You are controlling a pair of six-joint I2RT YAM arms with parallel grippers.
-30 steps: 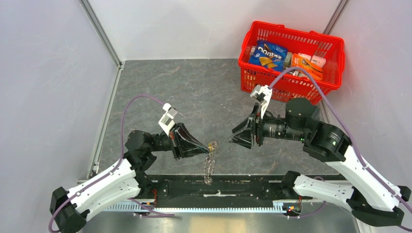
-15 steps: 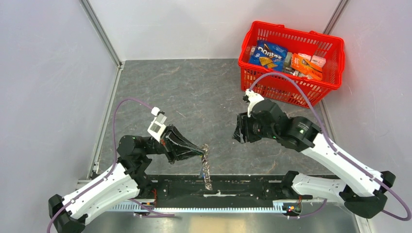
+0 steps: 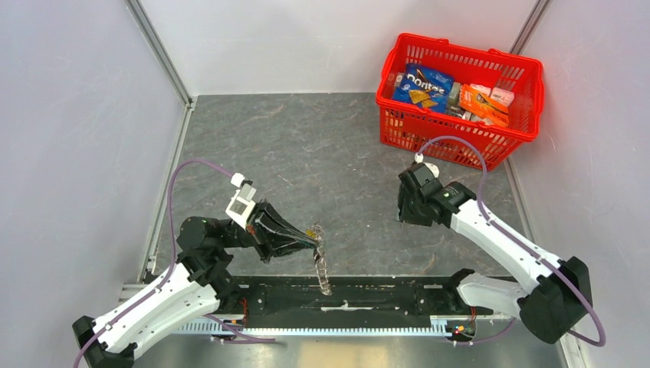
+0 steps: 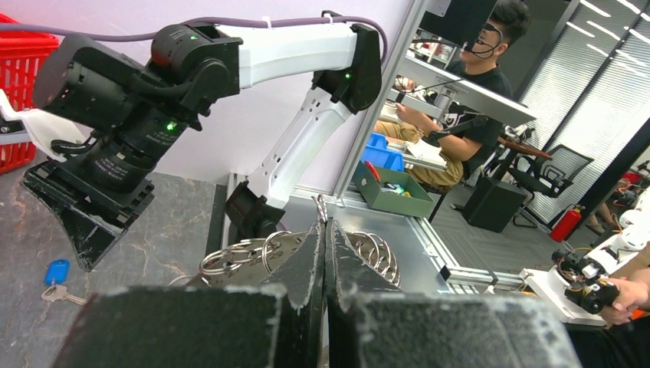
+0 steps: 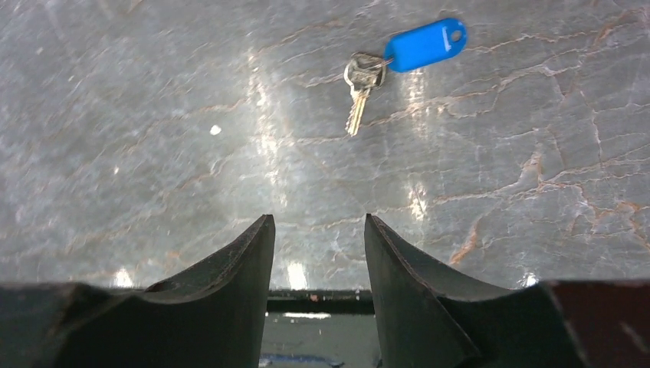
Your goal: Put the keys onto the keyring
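Note:
My right gripper comes down next with its fingers open onto the key's round head (image 5: 364,70) beside the blue tag (image 5: 425,42). The key lies flat on the tabletop below.
My left gripper (image 3: 313,237) is shut on the keyring (image 3: 322,267), a floppy string of metal rings that hangs down toward the near rail. In the left wrist view the shut fingertips (image 4: 323,230) pinch it, with silvery rings (image 4: 234,257) fanning out on both sides. One silvery key (image 5: 358,92) with a blue tag (image 5: 425,42) lies flat on the table, ahead of my open, empty right gripper (image 5: 318,222). It also shows in the left wrist view (image 4: 56,272), below the right gripper (image 4: 84,222). In the top view the right wrist (image 3: 418,201) points down and hides the key.
A red basket (image 3: 529,126) of snack packs stands at the back right. The black base rail (image 3: 345,295) runs along the near edge. Grey walls and metal frame posts close in the table on the left, back and right.
My right arm has swung from level to pointing down at the table and shifted right. My left gripper has drawn back left and nearer with the keyring still in it.

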